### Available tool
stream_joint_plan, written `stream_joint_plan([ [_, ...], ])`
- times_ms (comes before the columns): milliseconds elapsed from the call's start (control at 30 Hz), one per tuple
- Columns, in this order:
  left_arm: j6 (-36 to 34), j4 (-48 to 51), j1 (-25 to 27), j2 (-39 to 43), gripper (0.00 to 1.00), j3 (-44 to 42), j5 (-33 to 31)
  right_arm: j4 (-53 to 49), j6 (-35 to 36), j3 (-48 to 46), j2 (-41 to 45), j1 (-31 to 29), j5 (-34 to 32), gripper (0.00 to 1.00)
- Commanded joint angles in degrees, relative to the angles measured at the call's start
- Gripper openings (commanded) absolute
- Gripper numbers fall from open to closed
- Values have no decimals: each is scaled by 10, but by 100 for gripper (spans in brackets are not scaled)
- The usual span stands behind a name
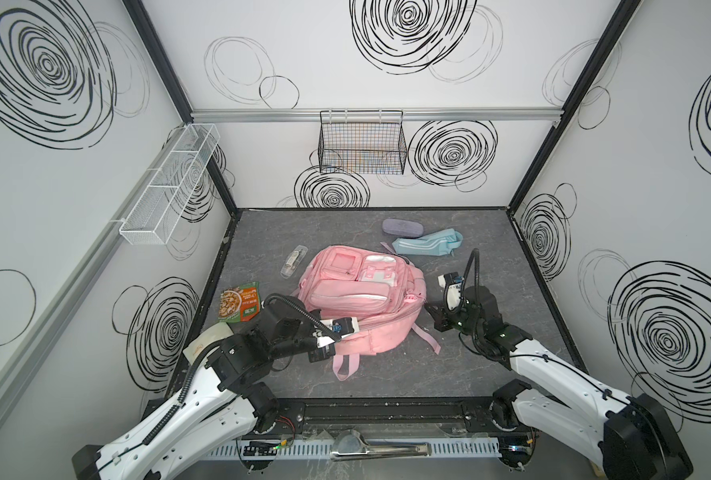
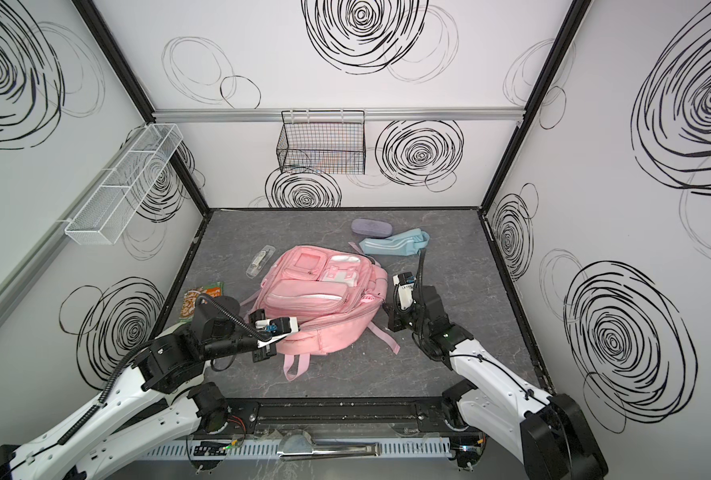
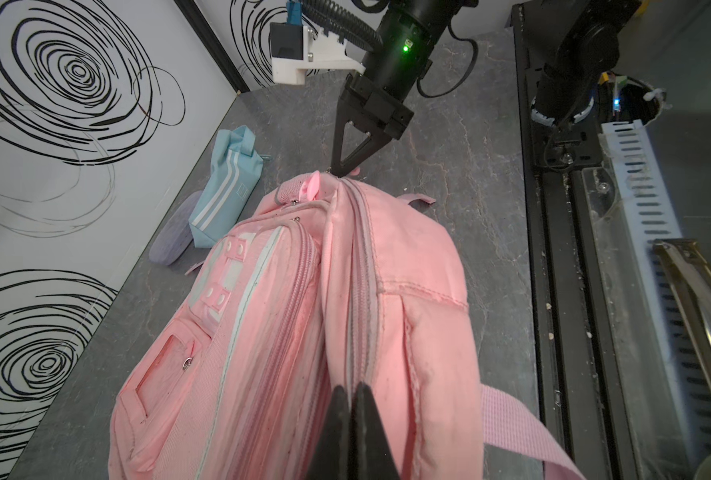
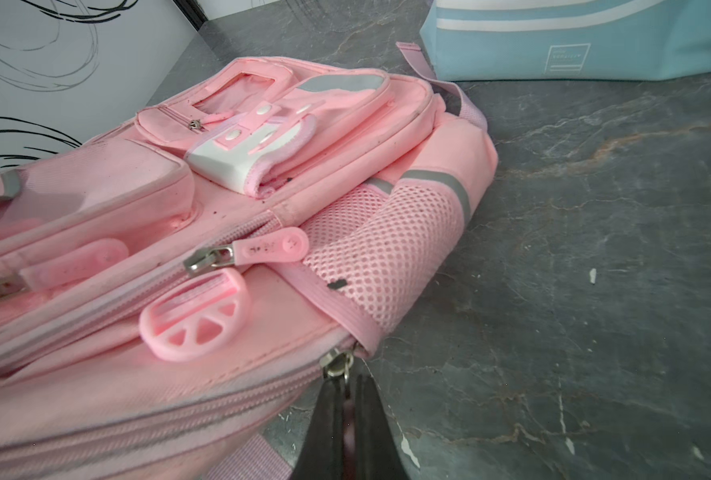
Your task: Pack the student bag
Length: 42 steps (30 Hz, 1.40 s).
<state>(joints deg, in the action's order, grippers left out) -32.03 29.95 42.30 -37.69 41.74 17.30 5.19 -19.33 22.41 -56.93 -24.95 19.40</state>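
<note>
The pink zipper pull (image 4: 347, 403) should next be nudged slightly outward by my right gripper, toward the hem of the mesh side pocket (image 4: 361, 326), and released. The slider meets that hem.
The student bag (image 1: 358, 291) (image 2: 316, 291) is a pink backpack that lies front up in the middle of the grey table. My left gripper (image 3: 351, 388) is shut, pinching the bag (image 3: 387, 311) along its main zipper seam at the near left end; in a top view the wrist camera mostly hides this gripper (image 1: 329, 351). My right gripper (image 4: 347, 380) (image 1: 428, 309) is shut on the pink zipper pull (image 4: 347, 403) of the main zipper, just behind the metal slider (image 4: 337, 365) at the bag's right end. The zipper line between the two grippers looks closed.
A light-blue pouch (image 1: 426, 244) and a purple case (image 1: 401, 227) lie behind the bag at the right. To the bag's left are a clear pen case (image 1: 293, 259) and a snack packet (image 1: 239, 305). A black wire basket (image 1: 362, 143) and a white mesh shelf (image 1: 171, 187) hang on the walls.
</note>
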Motion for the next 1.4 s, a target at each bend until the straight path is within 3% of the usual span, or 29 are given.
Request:
stream_joint_plan([
  [0,3,-36,-7,19,0,3,9,29,-7,15,-25,23,-67,0],
  [333,2,-38,-7,18,0,3,11,60,-4,5,-70,62,-42,0],
  [433,19,-59,-7,14,0,-5,44,76,1,7,-77,62,-29,0],
  [500,44,-84,-6,6,41,-12,75,89,8,7,-84,63,-31,0],
  [567,56,-97,-5,-5,48,-12,95,86,18,12,-91,68,-37,0],
  [600,62,-104,-4,-10,50,-12,98,87,21,12,-94,73,-38,6],
  [700,82,-133,-3,-18,51,-13,92,92,23,8,-102,93,-31,19],
  [767,93,-150,-3,-27,51,-13,82,82,18,13,-109,107,-26,49],
  [867,109,-162,-3,-47,51,-5,70,48,10,31,-110,117,-22,60],
  [1000,166,-182,-2,-78,54,4,42,20,-4,30,-86,121,-10,61],
  [1133,263,-218,-1,-123,54,5,8,39,15,28,-62,118,89,55],
  [1200,312,-222,-2,-149,54,12,-19,43,55,32,-55,112,108,53],
  [1300,323,-182,-6,-191,53,42,-48,56,131,33,-56,112,102,55],
  [1367,310,-153,-8,-215,53,61,-55,99,120,32,-72,120,106,59],
])
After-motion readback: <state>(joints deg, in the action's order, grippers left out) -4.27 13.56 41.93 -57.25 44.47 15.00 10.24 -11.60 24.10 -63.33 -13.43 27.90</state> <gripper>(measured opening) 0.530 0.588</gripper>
